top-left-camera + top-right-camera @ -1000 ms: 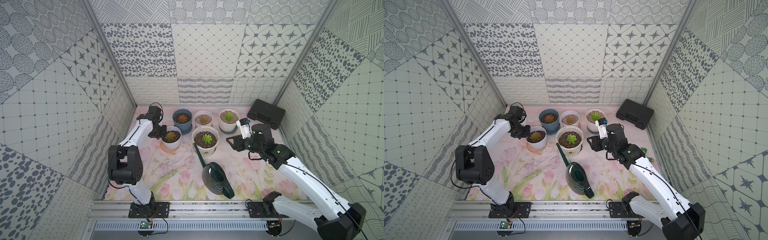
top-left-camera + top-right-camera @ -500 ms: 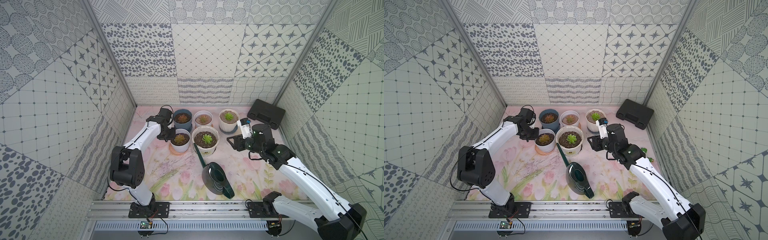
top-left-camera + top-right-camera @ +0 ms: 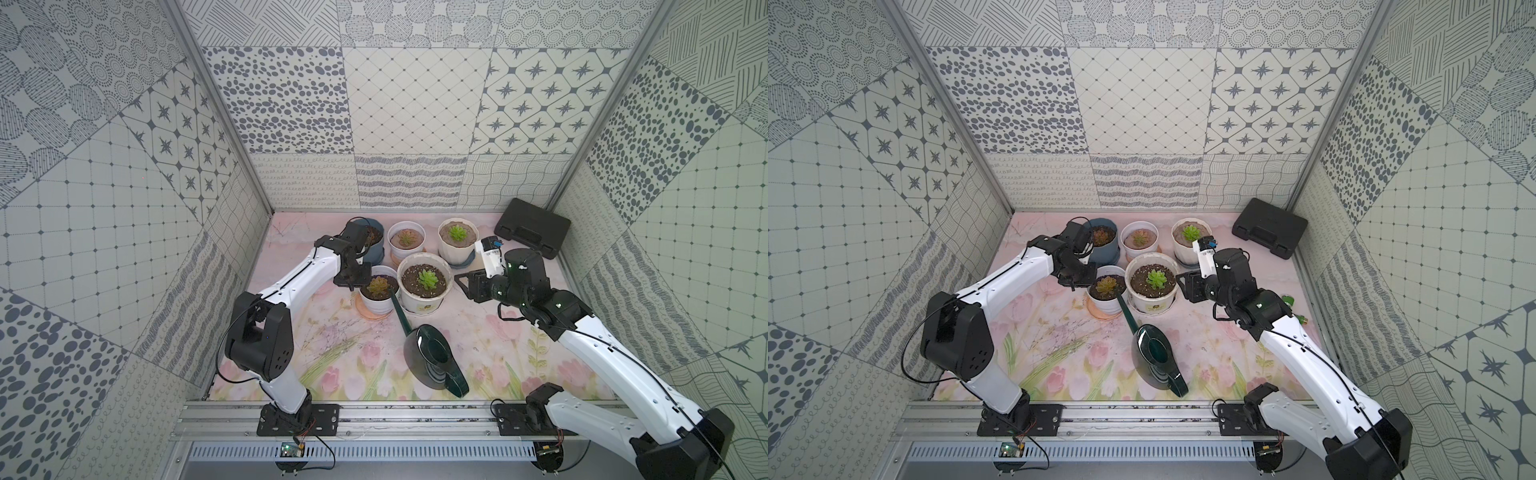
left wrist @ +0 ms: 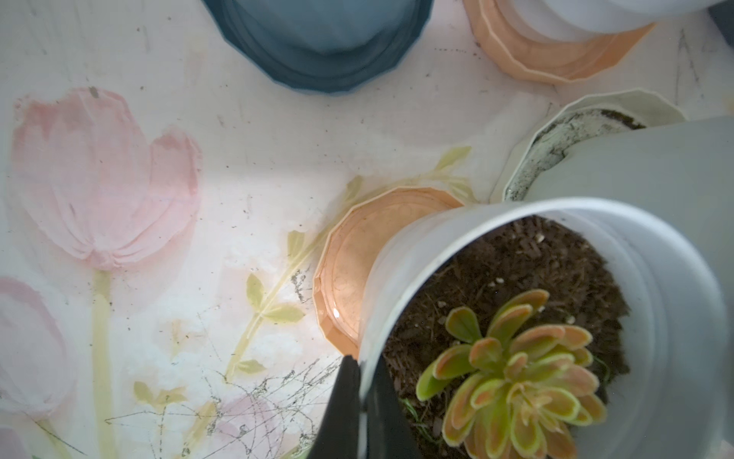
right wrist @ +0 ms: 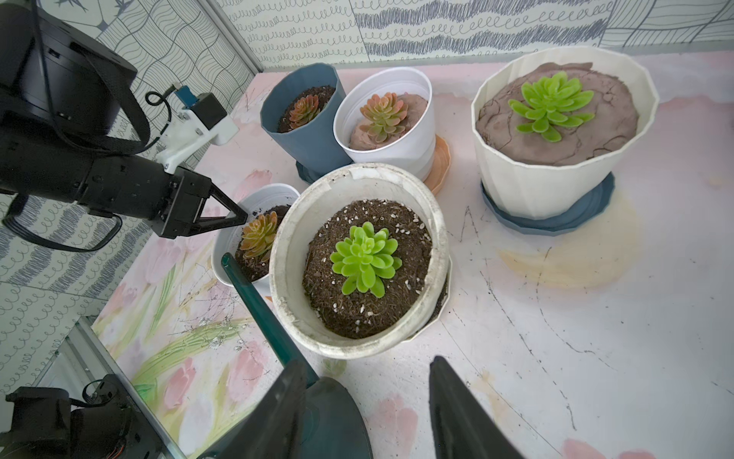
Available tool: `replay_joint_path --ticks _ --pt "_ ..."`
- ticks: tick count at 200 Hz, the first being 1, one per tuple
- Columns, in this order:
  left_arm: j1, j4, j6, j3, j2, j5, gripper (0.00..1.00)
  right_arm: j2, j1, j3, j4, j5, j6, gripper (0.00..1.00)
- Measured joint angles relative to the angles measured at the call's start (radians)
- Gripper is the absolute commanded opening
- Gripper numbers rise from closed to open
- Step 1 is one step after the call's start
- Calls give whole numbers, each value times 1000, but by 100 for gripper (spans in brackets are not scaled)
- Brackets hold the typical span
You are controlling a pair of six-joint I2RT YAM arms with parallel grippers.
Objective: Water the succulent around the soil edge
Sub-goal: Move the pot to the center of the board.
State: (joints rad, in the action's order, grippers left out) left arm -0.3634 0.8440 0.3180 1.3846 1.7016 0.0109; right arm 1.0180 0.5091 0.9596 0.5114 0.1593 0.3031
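My left gripper holds the small pot's rim point(image 4: 371, 340). It will move the small white pot with its peach saucer point(image 4: 345, 270) a little outward next and open to let go, because the watering can's spout already reaches that pot.
My left gripper point(image 3: 353, 279) point(image 3: 1077, 279) point(image 4: 361, 367) is shut on the rim of a small white pot point(image 3: 379, 302) point(image 4: 401, 254). The pot holds a red-tipped succulent point(image 3: 377, 286) point(image 4: 512, 381) in dark soil and sits off-centre over a peach saucer point(image 4: 345, 270). It stands against a large white pot point(image 3: 424, 300) point(image 5: 286, 238) holding a green succulent point(image 3: 426, 279) point(image 5: 363, 258). A dark green watering can point(image 3: 432, 363) point(image 3: 1154, 361) rests on the mat, with its spout point(image 5: 258, 306) reaching the small pot's rim. My right gripper point(image 3: 463, 282) point(image 5: 369, 363) hangs open to the right of the large pot, holding nothing.
Three more potted succulents stand behind: a blue pot point(image 3: 374, 245), a white pot point(image 3: 406, 239) and a ribbed cream pot point(image 3: 457, 241) on a blue saucer. A black case point(image 3: 532, 227) lies at the back right. Patterned walls close in on three sides.
My left arm has carried the small white pot a little to the right, to right beside the large pot and the spout. The right arm has stayed still.
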Motion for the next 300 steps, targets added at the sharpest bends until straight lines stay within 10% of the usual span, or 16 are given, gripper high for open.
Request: replay_joint_path --ticks 93,212,300 --pt "-93 -47 106 10 15 120 0 0 0 -1 0 -11 0 52" --pt "6 -92 120 -37 -10 123 0 2 3 -2 0 -11 0 53" --pt "13 -124 135 -38 -3 122 13 -165 195 -19 104 -109 27 63"
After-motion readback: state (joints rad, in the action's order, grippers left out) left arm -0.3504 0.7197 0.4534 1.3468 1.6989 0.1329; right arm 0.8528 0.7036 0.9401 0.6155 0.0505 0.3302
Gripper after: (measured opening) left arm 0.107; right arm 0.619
